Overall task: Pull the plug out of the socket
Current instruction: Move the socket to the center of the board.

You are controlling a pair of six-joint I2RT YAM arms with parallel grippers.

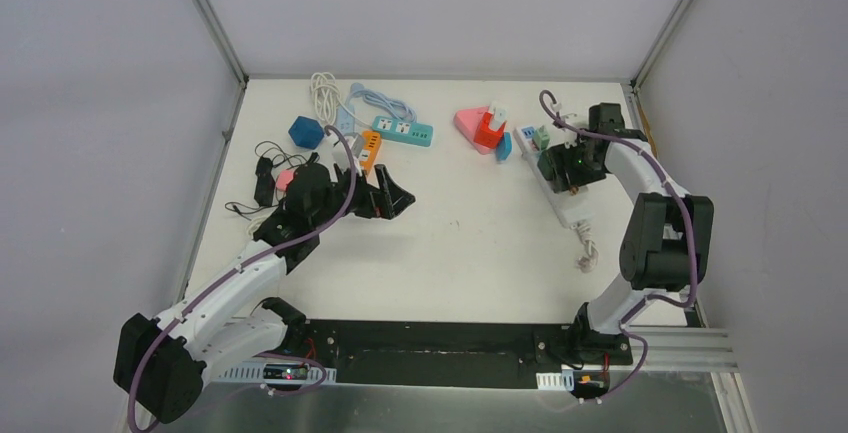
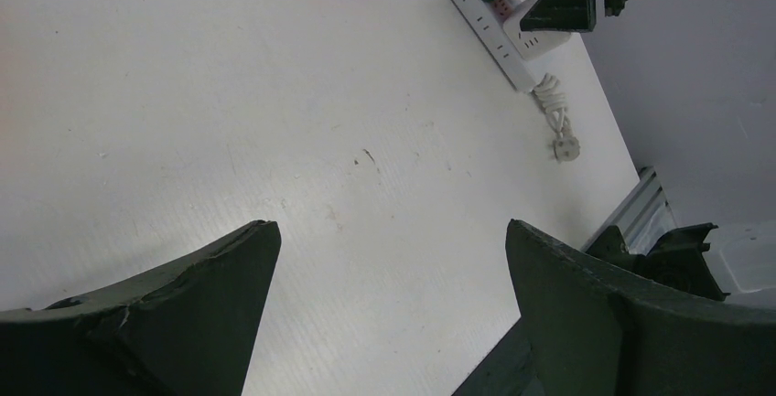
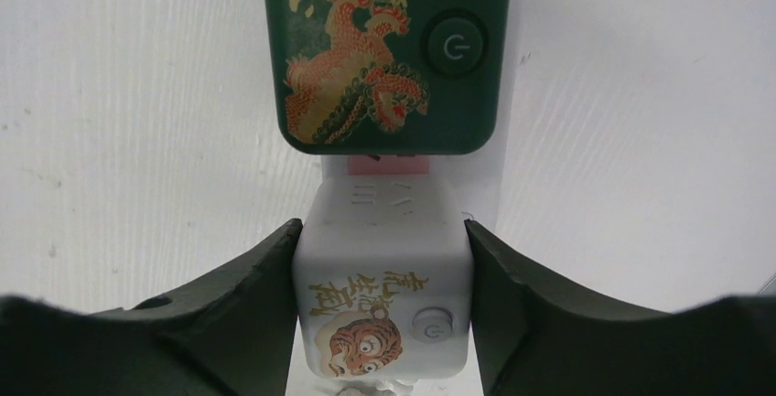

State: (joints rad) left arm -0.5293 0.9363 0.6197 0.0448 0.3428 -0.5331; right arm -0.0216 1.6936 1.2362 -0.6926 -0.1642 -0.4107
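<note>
Next, my right gripper pulls and turns back with the white plug and the power strip, then lets go. The bare tabletop lies back and to its left in the top view.
A white plug (image 3: 384, 259) with a tiger picture and a power button sits in the white power strip (image 1: 570, 208) at the right side of the table. My right gripper (image 3: 382, 231) is shut on this plug, one finger pressed against each side. Just beyond it on the same strip is a dark green plug (image 3: 384, 48) with a dragon picture. In the top view my right gripper (image 1: 560, 168) hangs over the strip's near half. My left gripper (image 2: 389, 227) is open over bare table near the left middle (image 1: 395, 198), with nothing between its fingers.
At the back left lie a teal power strip (image 1: 403, 131), an orange one (image 1: 368, 148), a blue cube (image 1: 306, 132), a white cable coil (image 1: 323, 88) and black adapters (image 1: 265, 178). A pink block with a red plug (image 1: 489, 130) sits back centre. The strip's bundled cord (image 1: 586, 253) trails toward me.
</note>
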